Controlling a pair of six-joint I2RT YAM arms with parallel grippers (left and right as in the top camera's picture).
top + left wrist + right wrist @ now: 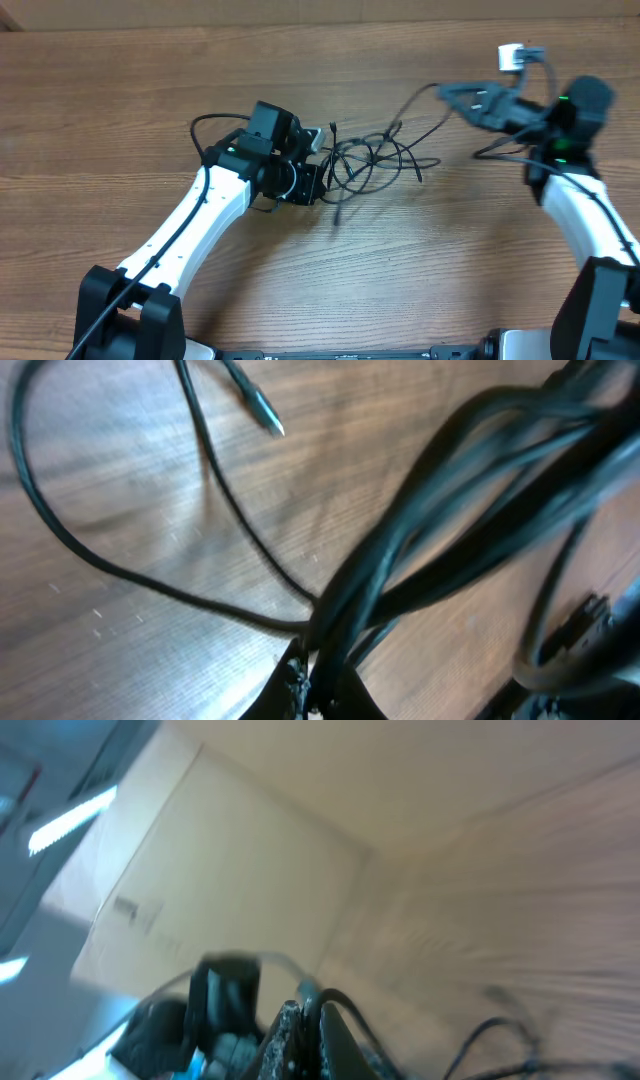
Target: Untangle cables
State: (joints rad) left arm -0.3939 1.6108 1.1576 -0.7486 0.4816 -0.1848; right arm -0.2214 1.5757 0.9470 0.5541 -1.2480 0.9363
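My left gripper holds the bundle, so next I should pull my right gripper away from the tangle, to the right in the overhead view, and then release the thin cable.
The cables (372, 160) lie as a loose black tangle on the wooden table just right of centre. My left gripper (312, 182) sits at the tangle's left edge. In the left wrist view it (318, 682) is shut on a thick bundle of the cables (450, 490), and a silver-tipped plug (265, 412) lies on the wood beyond. My right gripper (447, 93) hangs above the table at the back right, with one strand running from it down to the tangle. In the blurred right wrist view it (311, 1018) is shut on a thin black cable (345, 1010).
A white wrist camera is mounted on the right arm at the back right. A long single loop (60, 530) of cable trails left of the bundle. A pale wall panel (230, 870) fills the background of the right wrist view.
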